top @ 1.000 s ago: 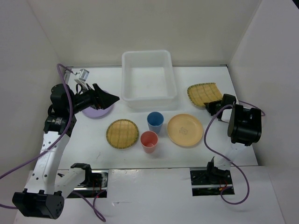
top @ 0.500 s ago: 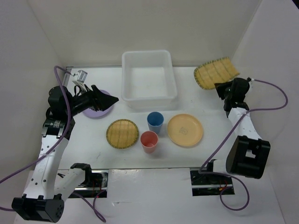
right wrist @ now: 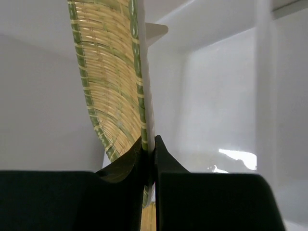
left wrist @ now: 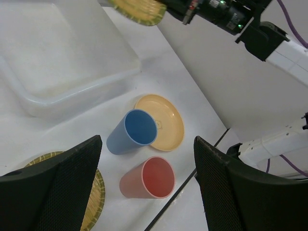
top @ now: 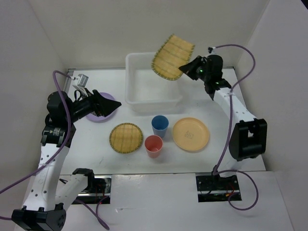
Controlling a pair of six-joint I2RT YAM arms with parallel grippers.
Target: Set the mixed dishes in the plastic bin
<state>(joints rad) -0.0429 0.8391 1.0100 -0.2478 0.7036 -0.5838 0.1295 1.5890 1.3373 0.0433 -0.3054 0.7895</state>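
The woven plate sticks out past the right side of the bin in the top view, so I will move my right gripper to the left in the top view next and lower the plate into the plastic bin (top: 134, 102).
My right gripper (top: 186, 70) is shut on the rim of a woven straw-coloured plate (top: 172, 57) and holds it tilted in the air over the far right corner of the plastic bin (top: 134, 102); the pinch shows in the right wrist view (right wrist: 150, 153). The second woven plate (top: 126, 137), blue cup (top: 160, 126), red cup (top: 153, 146) and pale orange plate (top: 190, 134) lie on the table in front of the bin. My left gripper (top: 114, 101) is open and empty above the lavender plate (top: 91, 115), left of the bin. The left wrist view shows the blue cup (left wrist: 132, 132) and red cup (left wrist: 149, 178).
White walls close in the table on the left, back and right. The table's front edge (top: 154, 172) runs just behind the arm bases. A small grey camera sits on my left wrist.
My right arm has lifted the woven plate from the right side of the table and swung it left, up over the bin. My left gripper has barely moved.
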